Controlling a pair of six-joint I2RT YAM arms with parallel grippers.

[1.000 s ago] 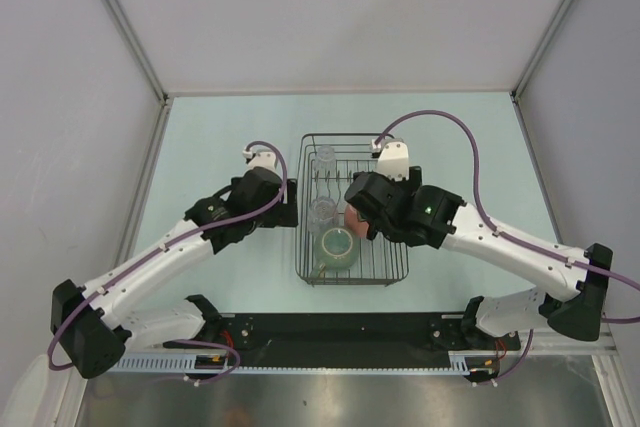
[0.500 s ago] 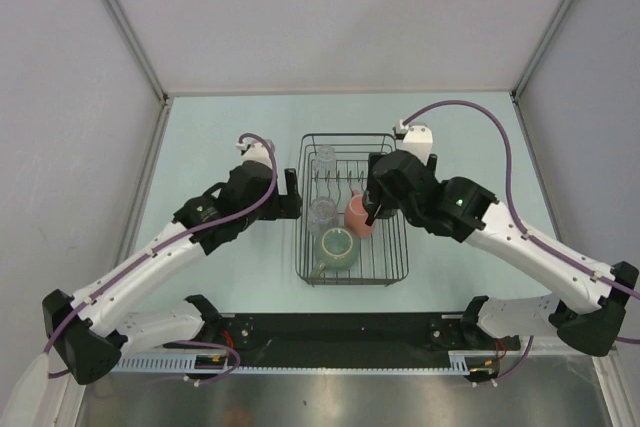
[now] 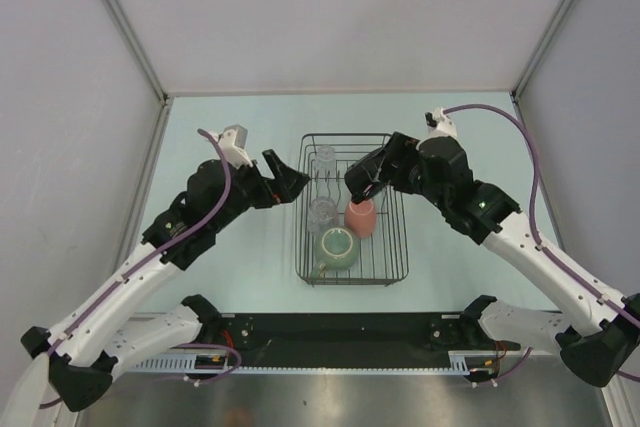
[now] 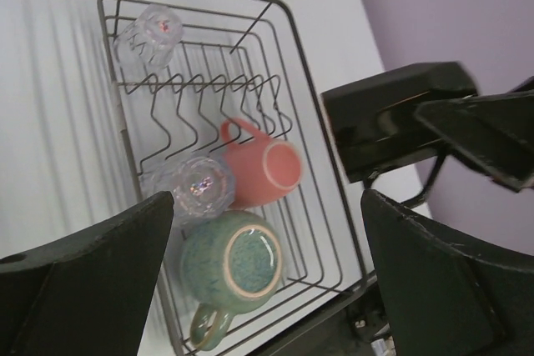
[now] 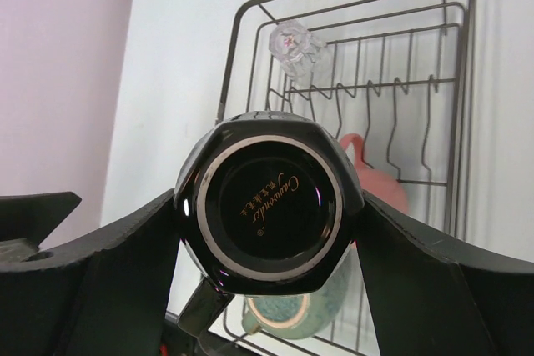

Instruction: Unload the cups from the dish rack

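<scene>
Next, my left gripper tilts up, then goes across to my right gripper's dark cup and onto the cup's side (image 3: 366,176) (image 4: 382,117).
The black wire dish rack (image 3: 348,134) sits mid-table. My right gripper (image 3: 366,183) hangs above its right half, shut on a dark pale-rimmed cup (image 5: 269,200) seen base-on with gold lettering, a finger on each side. Below it in the rack stand an upside-down salmon-pink cup (image 3: 360,215), an upturned sage-green mug (image 3: 338,247) with its handle toward me, and two clear glass tumblers (image 3: 322,212) (image 3: 325,157). My left gripper (image 3: 285,179) is open above the rack's left edge, holding nothing. The left wrist view looks down on the green mug (image 4: 234,260) and the pink cup (image 4: 263,171).
A row of upright plate-slot wires (image 4: 209,97) crosses the rack between the far tumbler (image 4: 148,32) and the other cups. Pale green table (image 3: 220,137) surrounds the rack. Grey walls close in on three sides. My arm bases sit at the near edge.
My right gripper has risen out of the rack with the dark cup and drawn back to the right. The left gripper has lifted and swung in toward the rack's left side.
</scene>
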